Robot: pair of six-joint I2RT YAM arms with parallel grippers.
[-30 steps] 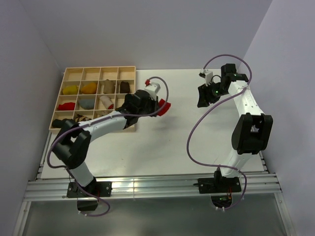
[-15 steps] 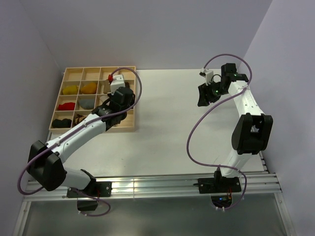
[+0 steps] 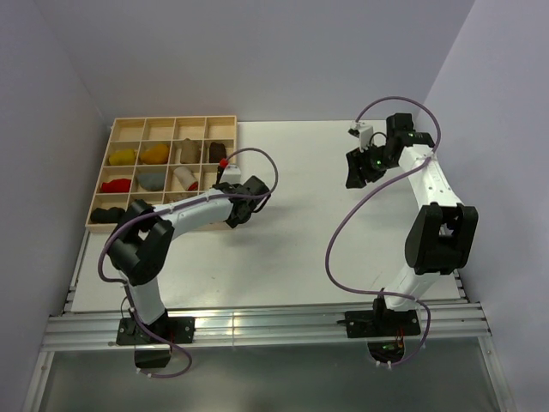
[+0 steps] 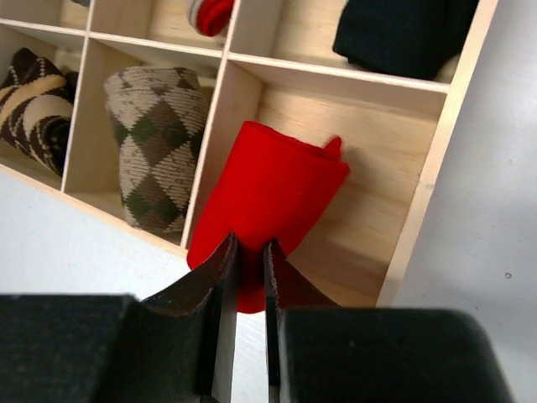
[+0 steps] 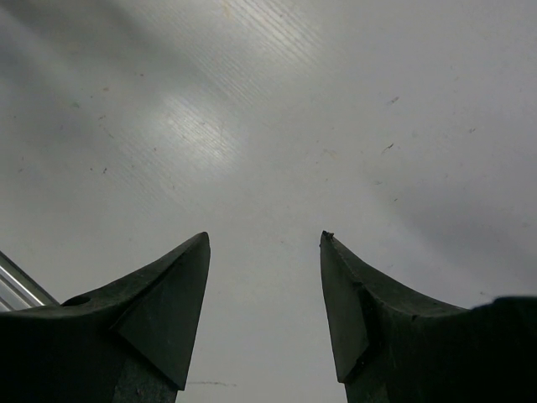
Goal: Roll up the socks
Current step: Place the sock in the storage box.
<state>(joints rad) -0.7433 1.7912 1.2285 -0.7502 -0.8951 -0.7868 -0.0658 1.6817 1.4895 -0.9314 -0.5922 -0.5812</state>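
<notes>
The near corner tray section's bare bottom is below and outward, and the red roll's near end overhangs the section's side, so my left gripper should lower outward and release next.
In the left wrist view my left gripper point(image 4: 249, 252) is shut on the lower end of the rolled red sock point(image 4: 273, 189). The roll leans into the near right corner compartment of the wooden tray point(image 4: 436, 168). An argyle sock roll point(image 4: 155, 147) stands in the compartment to its left, and a black sock point(image 4: 403, 34) fills the one behind. From above, the left gripper point(image 3: 233, 210) covers the red sock at the tray's point(image 3: 171, 119) corner. My right gripper point(image 3: 353, 172) hangs open over bare table point(image 5: 277, 126) with nothing between its fingers.
Other tray compartments hold a yellow bundle point(image 3: 123, 157), an orange one point(image 3: 154, 154), a red one point(image 3: 114, 184), a grey one point(image 3: 152, 180) and a brown-and-tan striped one point(image 4: 33, 105). Grey walls close in on the left and right.
My left arm carried the red sock from over the table right of the tray, across the tray, and down to its near right corner compartment. The right arm has not moved.
</notes>
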